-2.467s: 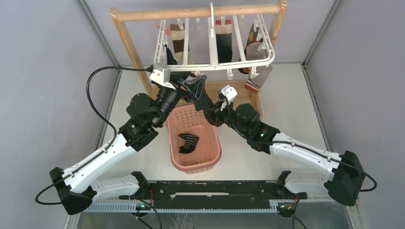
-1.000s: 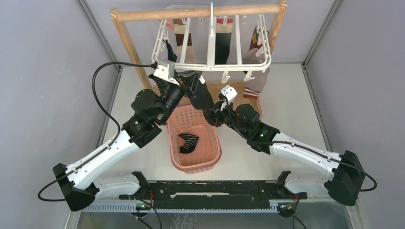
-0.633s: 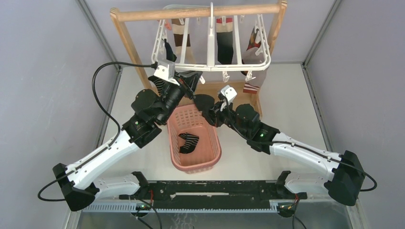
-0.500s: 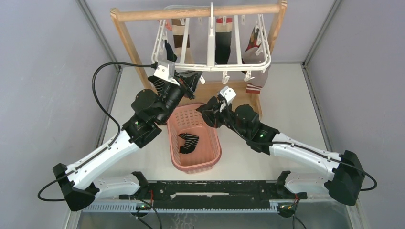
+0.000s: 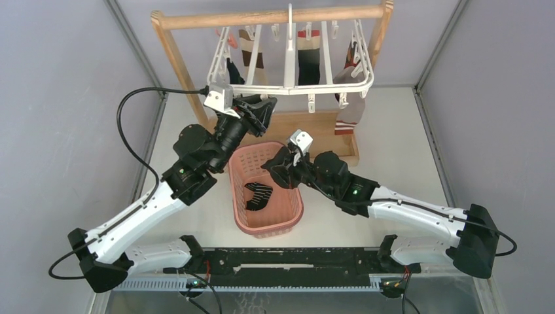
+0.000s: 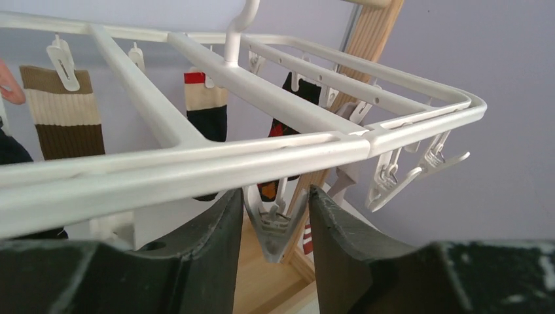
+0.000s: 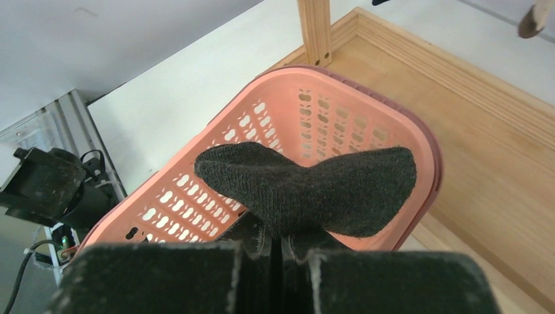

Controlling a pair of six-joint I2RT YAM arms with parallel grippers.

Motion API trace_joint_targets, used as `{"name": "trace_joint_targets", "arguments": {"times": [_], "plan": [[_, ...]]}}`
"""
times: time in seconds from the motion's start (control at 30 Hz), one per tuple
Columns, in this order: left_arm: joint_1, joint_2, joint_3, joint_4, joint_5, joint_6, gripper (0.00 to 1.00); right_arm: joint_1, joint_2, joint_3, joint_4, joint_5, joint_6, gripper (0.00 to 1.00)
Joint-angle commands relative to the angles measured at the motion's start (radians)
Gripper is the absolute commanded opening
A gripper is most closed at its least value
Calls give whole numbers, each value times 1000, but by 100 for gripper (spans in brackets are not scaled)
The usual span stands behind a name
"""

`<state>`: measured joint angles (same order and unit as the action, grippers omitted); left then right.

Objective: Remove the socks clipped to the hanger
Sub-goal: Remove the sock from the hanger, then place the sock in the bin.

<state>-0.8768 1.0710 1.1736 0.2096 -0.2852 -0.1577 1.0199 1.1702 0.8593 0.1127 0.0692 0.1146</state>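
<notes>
The plain black sock still hangs high near the basket's far rim, so the right gripper next needs to go down into the pink basket [image 7: 196, 190] while moving back toward the striped sock.
The white hanger [image 5: 289, 67] hangs from the wooden rack with several socks clipped on: a brown-and-cream one [image 5: 247, 50], a black one with a red-white cuff [image 5: 307, 57], an argyle one [image 5: 354, 53] and a grey one [image 5: 350, 110]. My left gripper [image 5: 264, 112] sits just under the hanger's front bar [image 6: 196, 157], jaws open, with an empty clip [image 6: 275, 230] hanging between the fingers [image 6: 209, 255]. My right gripper [image 7: 281, 245] is shut on a plain black sock [image 7: 307, 186] and holds it above the pink basket [image 7: 196, 190].
A black-and-white striped sock [image 5: 257, 195] lies in the pink basket [image 5: 293, 210], which stands between the arms. The wooden rack [image 5: 268, 17] has a flat base [image 5: 321, 127] behind the basket. Grey walls close in the table on both sides.
My left jaws have opened off the clip. My right gripper has pulled the black sock free and carried it down and toward me, over the basket. The hanger has swung back.
</notes>
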Motion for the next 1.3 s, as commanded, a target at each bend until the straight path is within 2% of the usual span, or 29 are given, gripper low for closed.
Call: {"name": "trace_joint_targets", "arguments": {"times": [0.0,0.13,0.27,0.43,0.57,0.73,0.8,0.97,1.13,1.27], "plan": [[-4,-47,-20,16,-11,-3,50,29,-6,3,13,-19,27,0],[-4,-55,-38,14,-8,-8,60,52,24,3,21,-22,41,0],[-4,-67,-59,14,-9,-16,63,68,51,2,29,-19,53,0],[-4,-91,-90,12,-9,-30,76,82,98,3,36,-20,73,0],[-4,-110,-107,-5,-2,-44,79,89,148,11,28,-25,89,0],[-7,-149,-142,-27,7,-60,85,94,194,24,-1,-14,100,10],[-7,-168,-160,-37,10,-64,92,94,204,24,-8,-10,103,13],[-12,-233,-209,-75,8,-71,99,97,221,35,-41,-10,101,28],[-12,-327,-276,-108,-11,-85,100,98,233,63,-84,-7,83,35],[-13,-398,-318,-152,-28,-97,100,100,235,90,-123,1,70,44]]}}
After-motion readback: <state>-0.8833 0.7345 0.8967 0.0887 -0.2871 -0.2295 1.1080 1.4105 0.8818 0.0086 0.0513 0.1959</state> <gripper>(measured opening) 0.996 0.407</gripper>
